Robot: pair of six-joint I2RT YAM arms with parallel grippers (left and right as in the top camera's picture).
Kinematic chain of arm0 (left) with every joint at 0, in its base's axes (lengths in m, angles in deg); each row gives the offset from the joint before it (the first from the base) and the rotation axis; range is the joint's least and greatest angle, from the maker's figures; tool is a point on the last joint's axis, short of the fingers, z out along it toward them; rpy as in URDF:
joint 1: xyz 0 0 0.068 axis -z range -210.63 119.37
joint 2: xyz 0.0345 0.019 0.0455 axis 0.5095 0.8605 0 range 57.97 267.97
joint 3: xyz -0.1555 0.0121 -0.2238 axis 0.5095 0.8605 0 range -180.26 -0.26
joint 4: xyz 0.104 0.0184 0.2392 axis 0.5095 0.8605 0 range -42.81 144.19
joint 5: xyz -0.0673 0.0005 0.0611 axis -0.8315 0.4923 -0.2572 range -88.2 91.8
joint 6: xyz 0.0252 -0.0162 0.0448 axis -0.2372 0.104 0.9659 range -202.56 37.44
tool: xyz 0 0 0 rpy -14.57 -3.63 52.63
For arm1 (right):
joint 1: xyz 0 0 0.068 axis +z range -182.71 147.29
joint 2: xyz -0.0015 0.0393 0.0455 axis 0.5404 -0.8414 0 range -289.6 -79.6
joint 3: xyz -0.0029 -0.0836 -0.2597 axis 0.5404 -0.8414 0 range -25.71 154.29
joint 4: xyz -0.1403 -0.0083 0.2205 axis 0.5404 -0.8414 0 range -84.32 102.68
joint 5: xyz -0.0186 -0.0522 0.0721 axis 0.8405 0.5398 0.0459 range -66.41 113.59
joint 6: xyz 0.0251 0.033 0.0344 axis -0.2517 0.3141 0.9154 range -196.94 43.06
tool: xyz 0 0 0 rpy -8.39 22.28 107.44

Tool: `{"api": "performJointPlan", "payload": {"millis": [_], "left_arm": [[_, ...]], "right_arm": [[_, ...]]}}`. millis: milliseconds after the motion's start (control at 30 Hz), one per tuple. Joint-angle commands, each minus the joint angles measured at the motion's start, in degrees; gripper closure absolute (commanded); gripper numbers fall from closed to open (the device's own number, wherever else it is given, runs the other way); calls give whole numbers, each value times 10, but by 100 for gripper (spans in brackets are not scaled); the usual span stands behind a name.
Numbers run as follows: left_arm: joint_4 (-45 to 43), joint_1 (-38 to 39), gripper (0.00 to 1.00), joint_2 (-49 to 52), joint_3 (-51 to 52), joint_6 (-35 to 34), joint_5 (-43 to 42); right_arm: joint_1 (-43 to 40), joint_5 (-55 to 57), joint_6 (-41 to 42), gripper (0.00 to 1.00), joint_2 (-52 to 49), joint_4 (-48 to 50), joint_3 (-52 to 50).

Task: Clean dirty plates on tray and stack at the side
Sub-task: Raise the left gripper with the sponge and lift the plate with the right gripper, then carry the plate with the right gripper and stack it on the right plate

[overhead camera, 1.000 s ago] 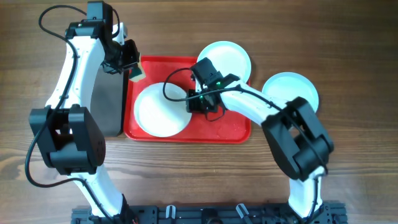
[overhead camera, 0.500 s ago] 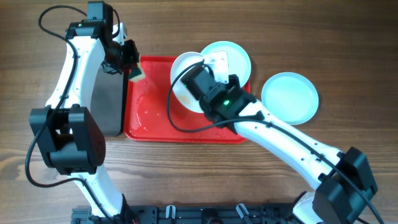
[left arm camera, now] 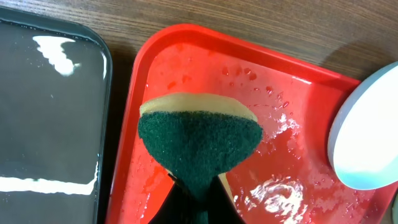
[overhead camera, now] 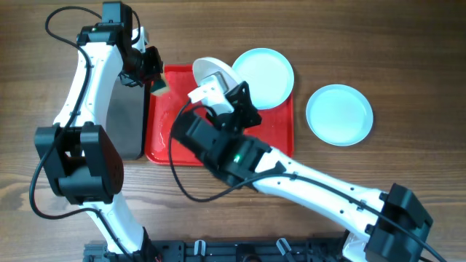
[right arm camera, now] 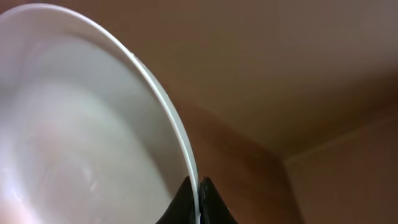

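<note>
The third plate [overhead camera: 339, 115] lies off the tray, so the robot's right gripper should next swing to the right in the overhead view, hold its plate level over that one and let go.
My right gripper [overhead camera: 217, 85] is shut on the rim of a pale plate [overhead camera: 211, 71] and holds it lifted and tilted on edge over the far part of the red tray [overhead camera: 280, 142]. In the right wrist view the fingers [right arm camera: 198, 194] pinch the plate's rim [right arm camera: 81, 137]. A second plate [overhead camera: 263, 76] lies at the tray's far right corner. A third plate [overhead camera: 339, 114] lies on the table to the right. My left gripper [overhead camera: 155, 78] is shut on a green and yellow sponge [left arm camera: 199, 140] above the wet tray's far left corner [left arm camera: 186, 56].
A narrow black tray [overhead camera: 127, 127] lies along the red tray's left side and also shows in the left wrist view [left arm camera: 50, 124]. Water drops and puddles lie on the red tray. My right arm crosses high over the tray's front edge.
My right gripper has lifted the plate off the tray's left half, carried it to the far side and tipped it on edge. The right arm swung left. The left arm has not moved.
</note>
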State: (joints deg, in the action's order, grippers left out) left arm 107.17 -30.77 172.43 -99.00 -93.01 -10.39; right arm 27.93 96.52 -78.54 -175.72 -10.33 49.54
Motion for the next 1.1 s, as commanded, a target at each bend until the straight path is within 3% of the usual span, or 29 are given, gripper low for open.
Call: {"api": "performJointPlan", "payload": {"millis": [0, 333, 500, 667, 800, 1000, 1067], "left_arm": [[-2, 0, 96, 7, 4, -8, 3], [-2, 0, 96, 7, 4, -8, 3], [-2, 0, 96, 7, 4, -8, 3], [-2, 0, 96, 7, 4, -8, 3], [-2, 0, 96, 7, 4, -8, 3], [-2, 0, 96, 7, 13, -8, 3], [-4, 0, 96, 7, 23, -8, 3]], "right_arm": [[17, 108, -91, 96, 4, 53, 3], [21, 112, -99, 96, 4, 73, 3], [21, 84, -39, 96, 4, 43, 2], [15, -120, 198, 96, 4, -144, 2], [-13, -275, 317, 96, 9, -207, 2], [-156, -549, 309, 96, 57, -214, 2], [-242, -650, 283, 96, 78, -215, 2]]}}
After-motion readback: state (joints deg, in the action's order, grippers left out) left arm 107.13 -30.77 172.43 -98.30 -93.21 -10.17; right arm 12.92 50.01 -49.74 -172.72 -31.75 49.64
